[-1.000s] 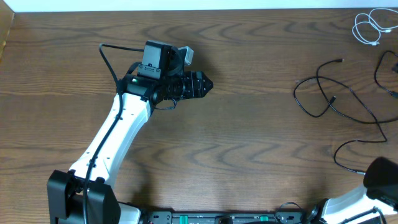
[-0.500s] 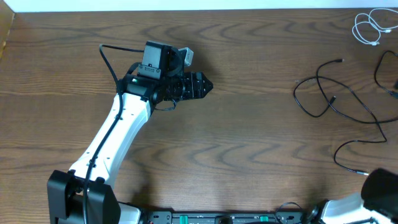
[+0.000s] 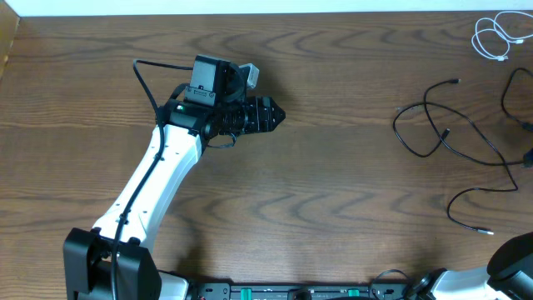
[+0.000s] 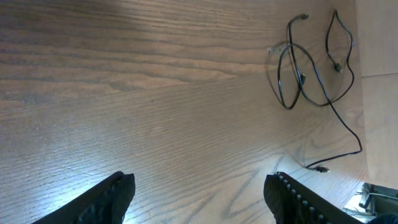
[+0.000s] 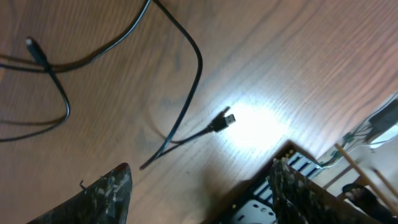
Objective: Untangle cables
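I next need to lower my right gripper onto the black cable's part running to the plug, beside the bend before the plug, since it lies clear of the loops.
The black cable lies spread in loose loops on the right of the wooden table, with a plug end near the front right. The white cable is coiled at the far right corner, apart from the black one. My left gripper is open and empty left of centre, far from both; its wrist view shows the black cable ahead. My right gripper is open and empty; its wrist view shows the black cable's plug just beyond the fingers. Of the right arm, the white upper arm and black elbow show overhead.
The wooden table fills the view. A white wall edge runs along the back. Another black wire runs at the right edge. A black frame with electronics lies under the right gripper at the table's front edge.
The right arm has pulled back toward the front right corner, so less of it shows overhead. The left arm and both cables have not moved.
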You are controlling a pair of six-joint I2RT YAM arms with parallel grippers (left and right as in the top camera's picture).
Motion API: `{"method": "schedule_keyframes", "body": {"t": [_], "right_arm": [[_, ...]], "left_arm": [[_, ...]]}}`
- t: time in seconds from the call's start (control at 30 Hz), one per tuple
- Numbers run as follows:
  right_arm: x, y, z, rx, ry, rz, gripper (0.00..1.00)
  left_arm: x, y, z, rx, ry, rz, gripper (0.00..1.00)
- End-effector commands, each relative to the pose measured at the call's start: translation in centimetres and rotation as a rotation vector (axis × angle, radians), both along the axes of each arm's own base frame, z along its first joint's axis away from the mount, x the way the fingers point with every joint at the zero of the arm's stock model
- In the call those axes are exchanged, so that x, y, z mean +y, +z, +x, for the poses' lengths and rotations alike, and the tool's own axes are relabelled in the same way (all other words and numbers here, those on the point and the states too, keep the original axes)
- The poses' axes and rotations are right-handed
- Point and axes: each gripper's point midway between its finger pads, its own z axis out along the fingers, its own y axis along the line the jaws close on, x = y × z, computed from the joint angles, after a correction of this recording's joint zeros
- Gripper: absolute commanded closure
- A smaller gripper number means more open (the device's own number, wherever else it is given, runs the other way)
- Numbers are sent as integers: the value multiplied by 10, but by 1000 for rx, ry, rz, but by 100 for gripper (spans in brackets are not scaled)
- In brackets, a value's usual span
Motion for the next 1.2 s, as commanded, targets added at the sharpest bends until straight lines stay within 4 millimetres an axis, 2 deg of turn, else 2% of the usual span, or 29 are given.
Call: {"method": "schedule_keyframes", "body": {"t": [0.0,0.17,0.63,0.73,0.8,0.83,0.87,0.9,1.03,1.1,1.17], "right_arm": [[1,-12,1,-33,-45,32,33],[10,-35,5,-58,-45,93,32],[15,-96,5,-106,-171,142,38],[21,-109,4,-115,-167,159,49],[22,-114,3,-114,-154,160,60],[23,-115,3,-111,-146,162,69],[24,-115,2,-109,-134,162,90],[25,-114,3,-113,-119,168,99],[41,-98,12,-191,-22,235,99],[47,-82,19,-247,26,246,99],[54,-56,27,-320,75,238,99]], "left_arm": [[1,1,4,-16,0,14,28],[1,1,4,-16,0,14,28],[10,-6,4,-4,31,66,28],[13,-7,6,-9,44,84,28],[13,-7,6,-9,44,83,28],[13,-7,6,-9,44,83,28],[13,-7,6,-9,43,83,28],[13,-7,6,-9,43,83,28],[13,-7,6,-9,44,84,28],[13,-7,6,-9,44,84,28],[13,-7,6,-10,44,83,28]]}}
